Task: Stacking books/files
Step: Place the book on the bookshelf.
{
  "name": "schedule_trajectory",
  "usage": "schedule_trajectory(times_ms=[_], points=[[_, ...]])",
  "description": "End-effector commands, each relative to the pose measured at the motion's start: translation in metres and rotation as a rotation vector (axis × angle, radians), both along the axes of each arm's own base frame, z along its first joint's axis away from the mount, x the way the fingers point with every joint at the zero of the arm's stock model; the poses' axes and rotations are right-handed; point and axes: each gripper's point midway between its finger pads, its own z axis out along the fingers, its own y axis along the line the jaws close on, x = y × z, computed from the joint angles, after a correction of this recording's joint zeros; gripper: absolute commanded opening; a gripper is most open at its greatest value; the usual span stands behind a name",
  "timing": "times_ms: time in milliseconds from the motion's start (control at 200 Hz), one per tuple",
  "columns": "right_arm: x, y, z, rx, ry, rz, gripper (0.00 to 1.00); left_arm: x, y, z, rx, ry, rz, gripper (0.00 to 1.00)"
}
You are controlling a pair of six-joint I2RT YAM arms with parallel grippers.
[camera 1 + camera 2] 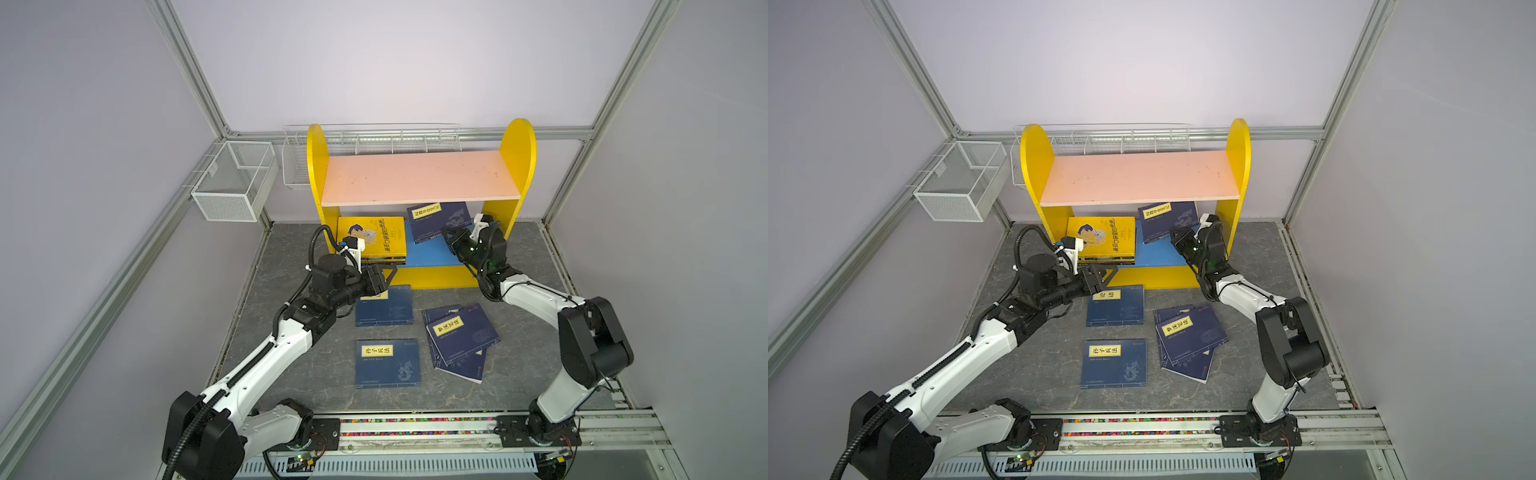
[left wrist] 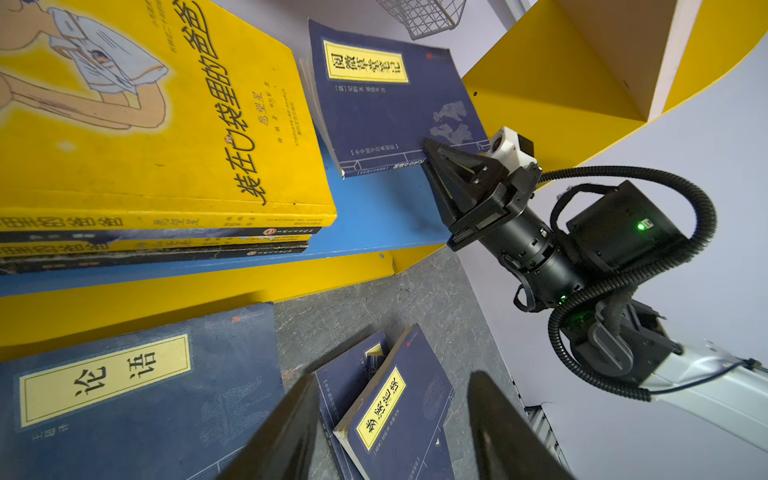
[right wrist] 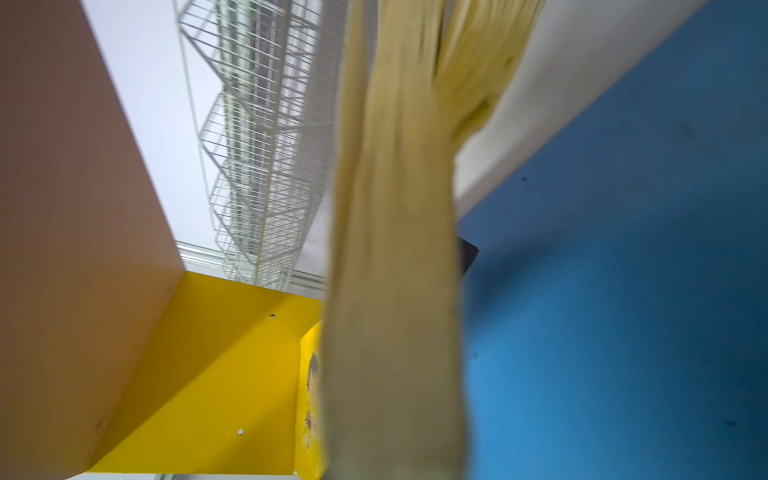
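My right gripper should move back and down toward the blue board's near edge point(image 1: 436, 257) and let go of the book's corner, as that edge lies bare before the crooked navy book.
On the lower blue board of the shelf point(image 1: 432, 253), at its left, lies a stack of books with a yellow cartoon-boy cover point(image 1: 372, 239) on top. My right gripper point(image 1: 445, 233) is shut on the near corner of a navy book point(image 1: 436, 218) at the right of that board; the book's cream page edges point(image 3: 395, 249) fill the right wrist view. My left gripper point(image 1: 384, 279) hangs open and holds nothing, just above the top edge of a navy book point(image 1: 386, 311) lying before the shelf. Another navy book point(image 1: 387, 363) and a loose navy pile point(image 1: 461, 338) lie nearer on the mat.
The shelf has yellow side panels point(image 1: 517, 166) and a pink top board point(image 1: 419, 176). A white wire basket point(image 1: 232, 183) hangs on the left wall and a wire rack point(image 1: 374, 137) runs behind the shelf. The arms' mounting rail point(image 1: 415, 432) crosses the front.
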Motion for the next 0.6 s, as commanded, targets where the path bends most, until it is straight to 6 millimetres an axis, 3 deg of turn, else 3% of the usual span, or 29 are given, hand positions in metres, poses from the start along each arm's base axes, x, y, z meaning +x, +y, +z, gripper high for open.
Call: schedule_trajectory(times_ms=[0, 310, 595], points=[[0.008, 0.006, 0.043, 0.125, -0.137, 0.035, 0.11, -0.002, 0.001, -0.003, 0.024, -0.008, -0.001, 0.58], [0.012, 0.018, 0.013, 0.192, -0.066, 0.067, 0.1, -0.003, 0.005, -0.009, 0.062, -0.003, 0.001, 0.58], [-0.003, -0.005, -0.023, 0.099, 0.064, -0.03, 0.1, -0.003, 0.005, -0.009, 0.058, -0.003, 0.005, 0.58]])
